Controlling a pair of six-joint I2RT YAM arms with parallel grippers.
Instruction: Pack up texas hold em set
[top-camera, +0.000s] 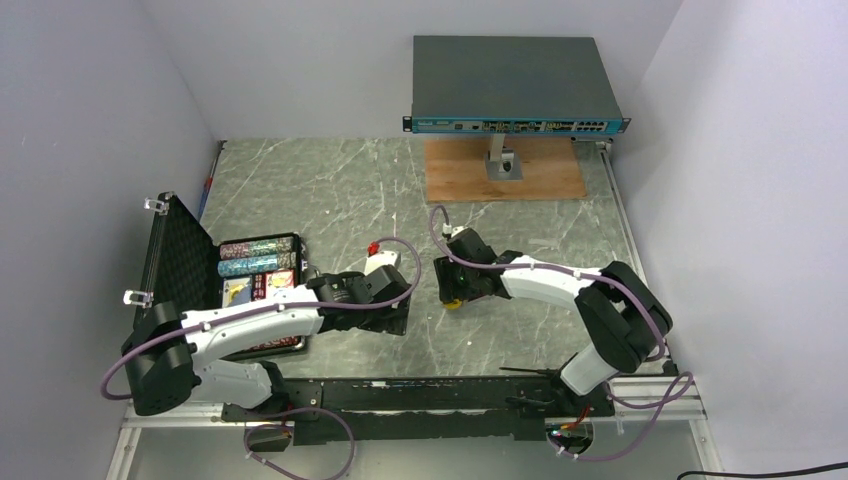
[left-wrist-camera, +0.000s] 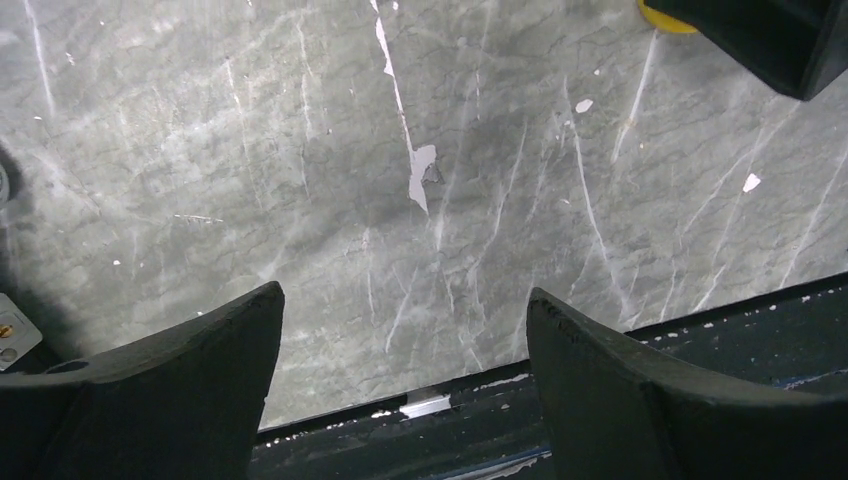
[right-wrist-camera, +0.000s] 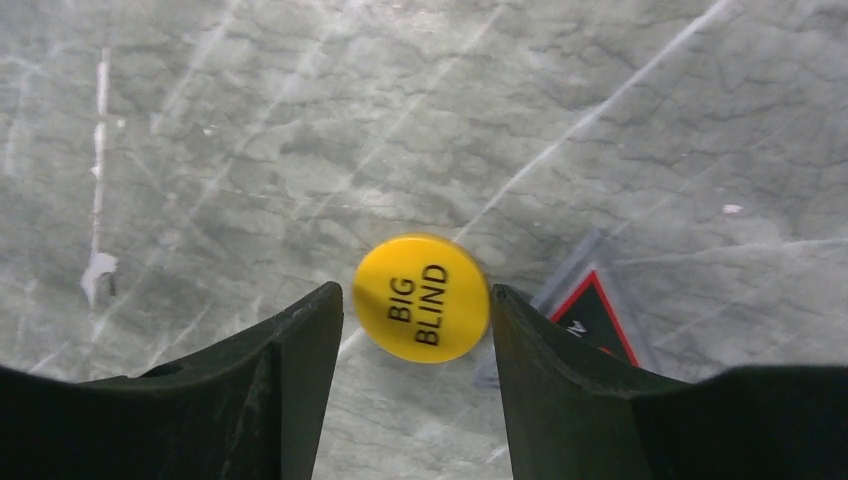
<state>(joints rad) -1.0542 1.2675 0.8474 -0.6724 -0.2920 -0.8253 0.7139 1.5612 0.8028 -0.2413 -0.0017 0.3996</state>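
The yellow disc (top-camera: 453, 303) is below my left gripper and to its right in the top view. My left gripper will move that way and down, with its open fingers going around the disc.
The black briefcase (top-camera: 180, 255) lies open at the left, its foam lid raised, with rows of chips (top-camera: 258, 257) and a card box (top-camera: 281, 284) inside. My right gripper (right-wrist-camera: 417, 305) is down at the table's middle with both jaws against the edges of a yellow disc (right-wrist-camera: 422, 297) marked BIG BLIND. That disc (top-camera: 453, 303) peeks out under the gripper from above. A red-edged triangular token (right-wrist-camera: 597, 318) lies just right of the disc, partly behind the right finger. My left gripper (left-wrist-camera: 405, 310) hangs open over bare table near the front edge, holding nothing.
A big grey network switch (top-camera: 515, 85) stands on a post over a wooden board (top-camera: 505, 170) at the back. White walls close in both sides. The black front rail (left-wrist-camera: 620, 400) runs under my left fingers. The two wrists are close together mid-table.
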